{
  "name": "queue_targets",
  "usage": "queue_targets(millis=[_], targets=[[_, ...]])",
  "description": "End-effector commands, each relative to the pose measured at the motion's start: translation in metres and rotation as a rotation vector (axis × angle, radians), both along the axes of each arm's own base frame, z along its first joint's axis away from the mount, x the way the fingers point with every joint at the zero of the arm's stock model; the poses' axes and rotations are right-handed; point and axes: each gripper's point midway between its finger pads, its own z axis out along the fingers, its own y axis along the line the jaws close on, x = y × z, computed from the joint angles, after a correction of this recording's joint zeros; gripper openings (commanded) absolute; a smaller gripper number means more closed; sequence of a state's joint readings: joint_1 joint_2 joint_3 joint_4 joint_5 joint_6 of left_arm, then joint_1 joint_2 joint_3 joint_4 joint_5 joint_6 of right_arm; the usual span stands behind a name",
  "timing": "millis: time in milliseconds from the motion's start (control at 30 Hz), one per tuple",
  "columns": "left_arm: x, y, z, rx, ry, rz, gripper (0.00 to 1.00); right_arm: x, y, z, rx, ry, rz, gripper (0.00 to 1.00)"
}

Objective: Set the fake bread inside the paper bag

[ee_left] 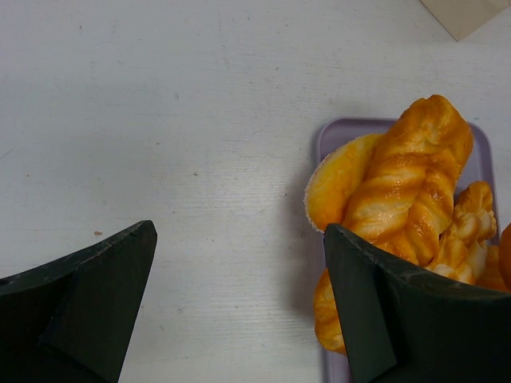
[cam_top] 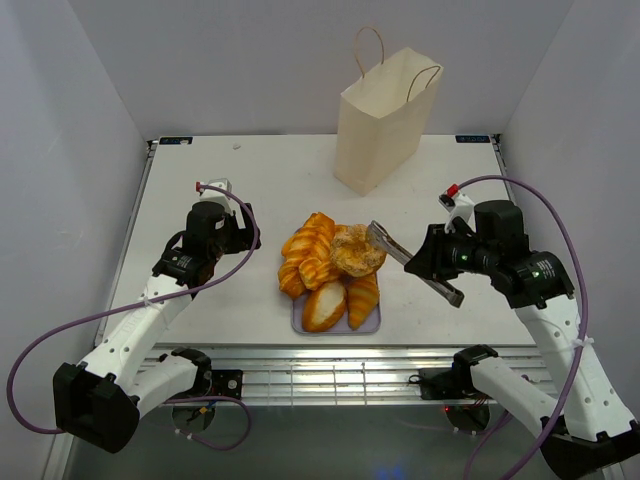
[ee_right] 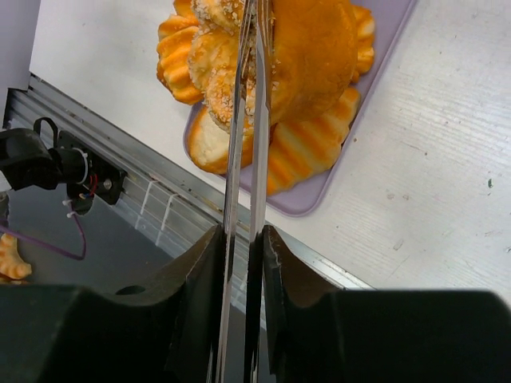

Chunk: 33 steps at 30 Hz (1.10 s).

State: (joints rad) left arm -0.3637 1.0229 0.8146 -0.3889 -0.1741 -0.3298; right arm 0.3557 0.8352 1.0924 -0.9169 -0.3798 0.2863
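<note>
The tall paper bag's opening point(cam_top: 390, 84) is farther outward. My right gripper will next lift the tongs point(cam_top: 410, 260) high and carry the bun outward over the opening to release it.
The fake bread point(cam_top: 325, 265) lies piled on a lilac tray point(cam_top: 370, 322) at the table's middle front: braided loaves, ridged rolls and a round sugared bun point(cam_top: 355, 250). My right gripper point(cam_top: 428, 262) is shut on a pair of metal tongs point(cam_top: 410, 260), whose arms are squeezed nearly together. In the right wrist view the tongs point(ee_right: 247, 152) run from the gripper point(ee_right: 243, 235) up across the bun point(ee_right: 307, 56); their tips are cut off at the frame's top. My left gripper point(ee_left: 239, 231) hangs open over bare table, left of a braided loaf point(ee_left: 403, 179). The paper bag point(cam_top: 385, 125) stands upright at the back.
The tray point(ee_right: 307, 199) sits close to the table's metal front rail point(ee_right: 152, 195). White walls enclose the table on the left, right and back. A corner of the bag point(ee_left: 467, 12) shows in the left wrist view.
</note>
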Motion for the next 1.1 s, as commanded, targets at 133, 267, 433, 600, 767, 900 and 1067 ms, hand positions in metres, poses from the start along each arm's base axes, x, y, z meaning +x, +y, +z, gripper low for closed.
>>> queue_targets(millis=[133,267,433,600,767,900,1067], targets=[[0.001,-0.004,0.020,-0.019,-0.051,-0.018,0.96,0.018,0.011,0.054,0.064,-0.163,0.032,0.26],[0.001,-0.004,0.019,-0.018,-0.047,-0.020,0.96,0.023,0.015,0.059,0.074,-0.171,0.040,0.26],[0.001,-0.004,0.019,-0.017,-0.047,-0.020,0.96,0.031,0.017,0.067,0.073,-0.193,0.041,0.26],[0.002,-0.005,0.019,-0.018,-0.048,-0.022,0.96,0.049,0.023,0.093,0.087,-0.257,0.041,0.26],[0.001,-0.005,0.019,-0.018,-0.045,-0.024,0.96,0.074,0.033,0.122,0.118,-0.316,0.035,0.24],[0.001,-0.005,0.019,-0.019,-0.048,-0.024,0.96,0.096,0.039,0.147,0.141,-0.377,0.021,0.24],[0.001,-0.005,0.021,-0.021,-0.052,-0.022,0.96,0.127,0.047,0.167,0.143,-0.424,-0.003,0.24]])
